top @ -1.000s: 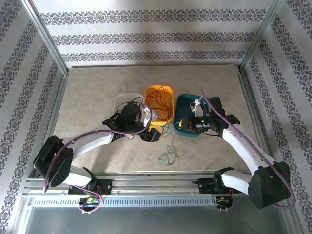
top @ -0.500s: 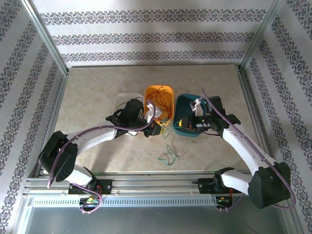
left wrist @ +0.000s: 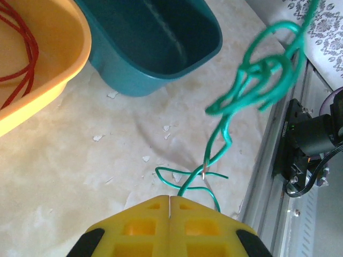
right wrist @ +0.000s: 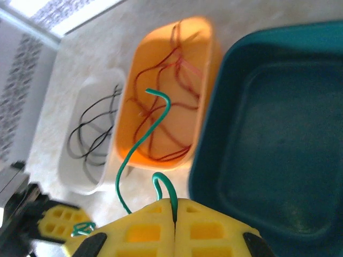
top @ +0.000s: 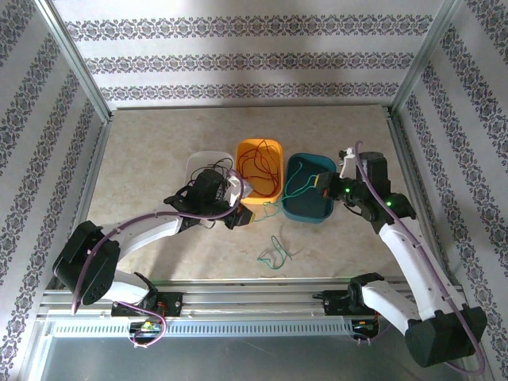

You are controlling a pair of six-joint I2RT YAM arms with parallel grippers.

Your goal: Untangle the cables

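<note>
My right gripper needs to go down toward the bottom of the empty teal tub next and let go of the green cable in its fingers, because the cable already hangs above the tub.
Thin green cables are the ones in play. My right gripper [top: 322, 182] hangs over the teal tub [top: 311, 215] and is shut on a green cable [right wrist: 140, 147] that curls up from its jaws [right wrist: 175, 201]. My left gripper [top: 240, 216] sits in front of the orange tub [top: 275, 148], shut, with a green cable [left wrist: 262, 80] rising from its fingertips [left wrist: 170, 197] into a knotted loop. Another green cable [top: 274, 254] lies loose on the table. Red cables [top: 254, 167] lie in the orange tub and black cables [right wrist: 94, 128] in the white tub [top: 197, 163].
The three tubs stand side by side mid-table. The metal rail [left wrist: 278, 139] at the near edge runs well in front of the left gripper's tips. White flecks [left wrist: 144, 158] dot the beige tabletop [top: 159, 143]. Patterned walls close in the back and sides.
My right arm has swung back and to the right, drawing the green cable across the teal tub. My left gripper has shifted slightly left in front of the orange tub.
</note>
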